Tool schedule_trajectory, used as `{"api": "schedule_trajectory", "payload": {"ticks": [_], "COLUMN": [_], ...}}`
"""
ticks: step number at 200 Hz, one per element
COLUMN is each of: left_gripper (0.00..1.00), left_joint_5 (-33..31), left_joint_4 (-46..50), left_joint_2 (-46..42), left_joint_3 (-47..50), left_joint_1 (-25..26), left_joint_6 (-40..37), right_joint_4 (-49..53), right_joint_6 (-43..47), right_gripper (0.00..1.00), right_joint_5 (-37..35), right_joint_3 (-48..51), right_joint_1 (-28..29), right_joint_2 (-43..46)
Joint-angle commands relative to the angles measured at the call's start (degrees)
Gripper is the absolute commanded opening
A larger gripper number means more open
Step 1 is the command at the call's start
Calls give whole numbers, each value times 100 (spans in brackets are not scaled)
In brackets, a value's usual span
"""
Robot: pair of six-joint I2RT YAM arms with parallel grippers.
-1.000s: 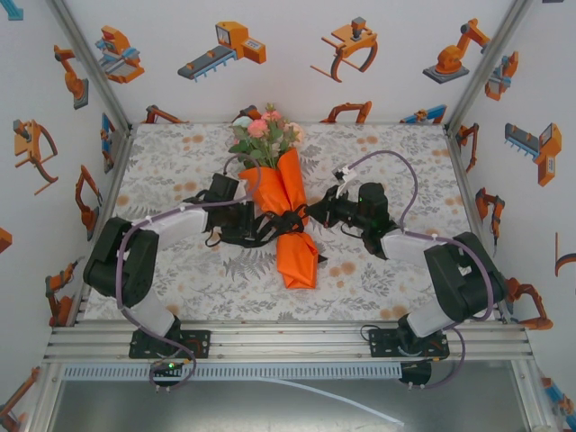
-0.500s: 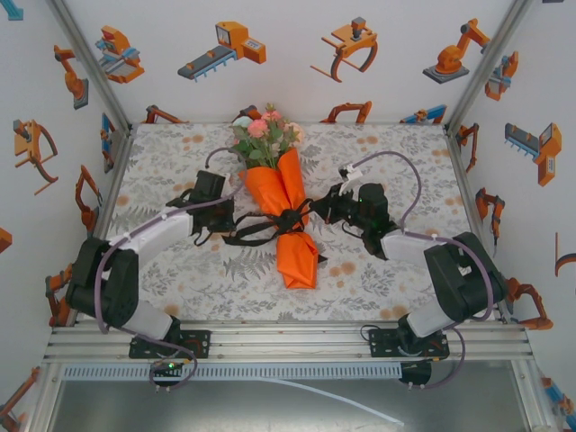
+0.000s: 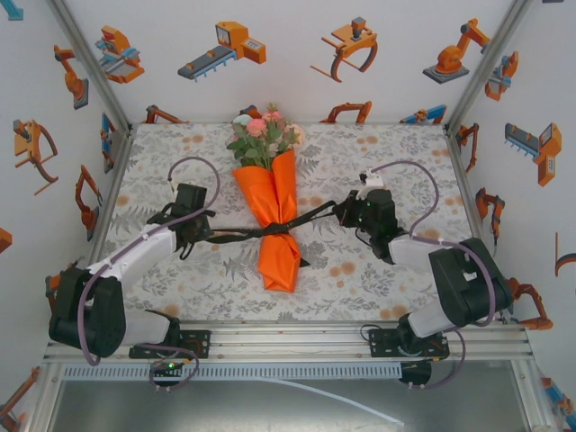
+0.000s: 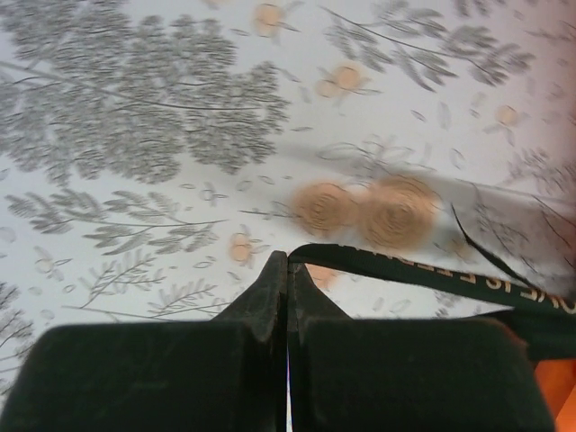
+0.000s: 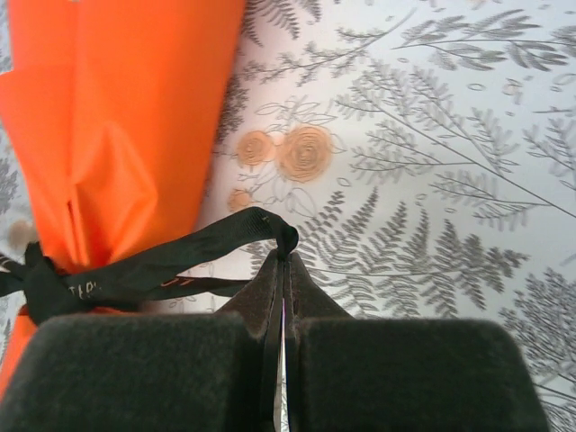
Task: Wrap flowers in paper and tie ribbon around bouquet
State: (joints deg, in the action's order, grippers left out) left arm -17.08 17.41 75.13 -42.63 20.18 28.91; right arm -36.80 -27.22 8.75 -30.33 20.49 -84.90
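The ribbon tightens next as my left gripper moves away from the middle of the cone, and then the ribbon's end comes free from my left gripper.
The bouquet (image 3: 274,216) lies mid-table, an orange paper (image 3: 270,193) cone with its narrow end toward me. Pink and peach flowers (image 3: 264,135) with green leaves stick out of its far, wide end. A black ribbon (image 3: 310,219) circles the cone's waist and stretches out to both sides. My left gripper (image 3: 213,238) is shut on the ribbon's left end, left of the cone. In the left wrist view the gripper (image 4: 288,261) pinches the lettered ribbon (image 4: 405,270). My right gripper (image 3: 340,212) is shut on the right end. The right wrist view has that gripper (image 5: 286,256) clamping a ribbon (image 5: 180,256) loop beside the paper (image 5: 117,117).
The floral tablecloth (image 3: 378,270) covers the table, with bare cloth on both sides of the cone. Printed white walls (image 3: 504,135) close in the left, right and back. The aluminium rail (image 3: 288,342) with both arm bases runs along the near edge.
My left gripper shut on the ribbon and drew back to the left. The right gripper moved a little right. The ribbon is now pulled straight, and the cone has straightened and shifted slightly left.
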Motion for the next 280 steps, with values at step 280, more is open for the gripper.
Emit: {"api": "schedule_trajectory", "payload": {"ticks": [280], "left_gripper": [0], "left_joint_5": [2126], "left_joint_4": [-370], "left_joint_2": [-46], "left_joint_3": [474], "left_joint_1": [-1801], "left_joint_6": [1095], "right_joint_4": [678], "right_joint_6": [-80], "right_gripper": [0], "right_joint_5": [-299], "right_joint_3": [958], "right_joint_1": [-1078], "right_joint_2": [1070]}}
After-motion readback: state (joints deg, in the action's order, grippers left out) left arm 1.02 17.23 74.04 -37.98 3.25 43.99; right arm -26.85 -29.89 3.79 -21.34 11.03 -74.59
